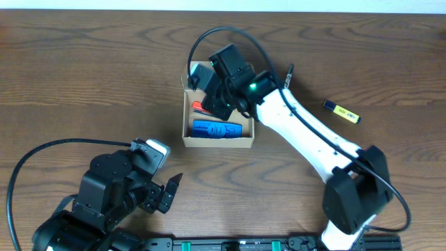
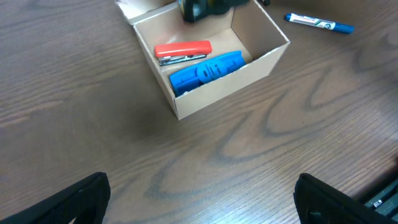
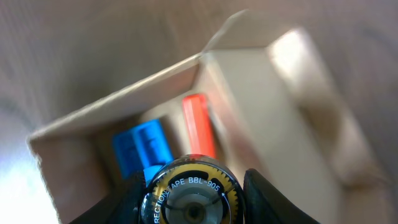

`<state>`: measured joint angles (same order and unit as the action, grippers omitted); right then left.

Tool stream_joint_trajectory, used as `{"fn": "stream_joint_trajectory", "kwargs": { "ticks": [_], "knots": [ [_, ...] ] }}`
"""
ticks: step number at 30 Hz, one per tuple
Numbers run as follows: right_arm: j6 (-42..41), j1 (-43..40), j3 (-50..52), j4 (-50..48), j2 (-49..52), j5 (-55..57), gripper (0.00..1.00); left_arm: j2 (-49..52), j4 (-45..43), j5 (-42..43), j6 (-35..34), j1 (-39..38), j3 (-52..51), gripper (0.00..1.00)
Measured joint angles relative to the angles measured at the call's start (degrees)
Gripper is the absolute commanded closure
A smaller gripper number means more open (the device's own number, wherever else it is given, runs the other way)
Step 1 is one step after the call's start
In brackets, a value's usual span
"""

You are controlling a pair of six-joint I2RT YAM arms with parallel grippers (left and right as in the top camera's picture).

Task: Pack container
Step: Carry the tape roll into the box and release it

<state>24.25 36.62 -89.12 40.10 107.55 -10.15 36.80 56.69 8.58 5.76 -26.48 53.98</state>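
My right gripper holds the dispenser and will next move back and down into the container (image 1: 217, 141), over the blue item's end by the stapler, and let the dispenser go. That end is clear.
The tan cardboard container (image 1: 217, 141) stands open at mid table, its flap at the far side. Inside lie a blue ribbed item (image 1: 217, 130) and a red stapler (image 1: 200, 108). They also show in the left wrist view: container (image 2: 205, 99), blue item (image 2: 206, 71), stapler (image 2: 183, 50). My right gripper (image 1: 217, 94) hangs over the box's far end, shut on a round correction tape dispenser (image 3: 191, 193) with a yellow geared wheel. Below it I see the container (image 3: 249, 106), the blue item (image 3: 146, 146) and the stapler (image 3: 198, 124). My left gripper (image 2: 202, 199) is open and empty, near the front edge.
A blue marker (image 2: 318, 23) lies on the table right of the box. A yellow and black highlighter (image 1: 341, 111) lies at the right. The right arm's white link (image 1: 306, 132) stretches from the front right towards the box.
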Motion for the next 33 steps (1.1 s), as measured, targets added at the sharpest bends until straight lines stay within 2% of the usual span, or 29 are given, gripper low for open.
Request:
{"fn": "stream_joint_trajectory", "kwargs": {
  "ticks": [10,21,22,24,27,31,33],
  "knots": [
    [6.75,0.0,0.0,0.98,3.5,-7.69,0.72,0.0,0.0,0.0,0.0,0.0,0.0,0.05],
    [8.15,1.44,0.02,1.22,7.52,-10.91,0.72,0.0,0.0,0.0,0.0,0.0,0.0,0.05],
    [8.17,1.73,0.02,1.18,7.54,-10.97,0.7,0.0,-0.02,0.0,0.02,0.0,0.0,0.05],
    [8.17,2.12,0.02,1.14,7.54,-11.08,0.58,0.0,-0.02,0.0,0.0,0.0,0.0,0.05],
    [8.17,2.36,0.02,1.09,7.54,-11.17,0.47,0.0,-0.02,0.0,0.0,0.0,0.0,0.05],
    [8.22,2.36,0.02,1.22,7.54,-11.32,0.36,0.0,-0.02,0.0,0.02,0.0,0.0,0.05],
    [8.35,2.36,0.02,1.38,7.52,-11.39,0.34,0.0,-0.02,0.0,0.0,0.0,0.0,0.05]
  ]
}}
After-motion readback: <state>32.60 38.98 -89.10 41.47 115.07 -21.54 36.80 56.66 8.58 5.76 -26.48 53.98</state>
